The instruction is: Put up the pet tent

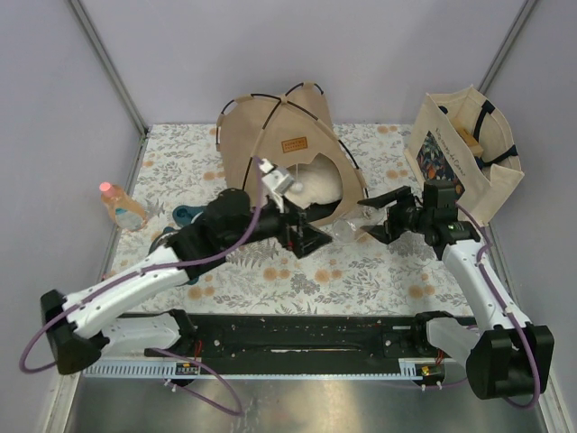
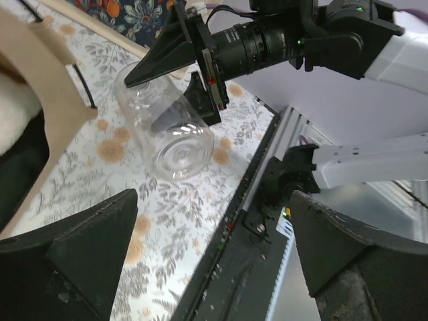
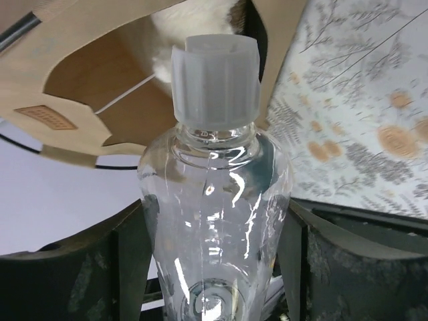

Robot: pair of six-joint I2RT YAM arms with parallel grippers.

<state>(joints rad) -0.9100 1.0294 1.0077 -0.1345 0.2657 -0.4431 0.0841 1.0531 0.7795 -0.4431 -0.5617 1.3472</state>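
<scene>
The bottle's base [image 1: 343, 231] [image 2: 182, 155] lies right of my left gripper in the top view. Next, my left gripper brings its open fingers that way around this uncovered bottle end.
The tan pet tent [image 1: 279, 135] stands at the back centre on thin black poles, with a brown label [image 1: 294, 144] and a white cushion [image 1: 315, 185] in its arched doorway. It also shows in the left wrist view [image 2: 40, 87] and the right wrist view [image 3: 100, 73]. My left gripper [image 1: 302, 236] is open and empty just in front of the doorway [image 2: 214, 267]. My right gripper [image 1: 377, 216] is shut on a clear plastic bottle [image 3: 214, 200] with a white cap, lying right of the doorway [image 2: 170, 127].
A beige floral tote bag [image 1: 464, 153] stands at the back right. A bottle with a pink cap [image 1: 122, 206] and a small blue object [image 1: 185, 214] sit at the left. A black rail [image 1: 297, 334] runs along the near edge. Walls enclose three sides.
</scene>
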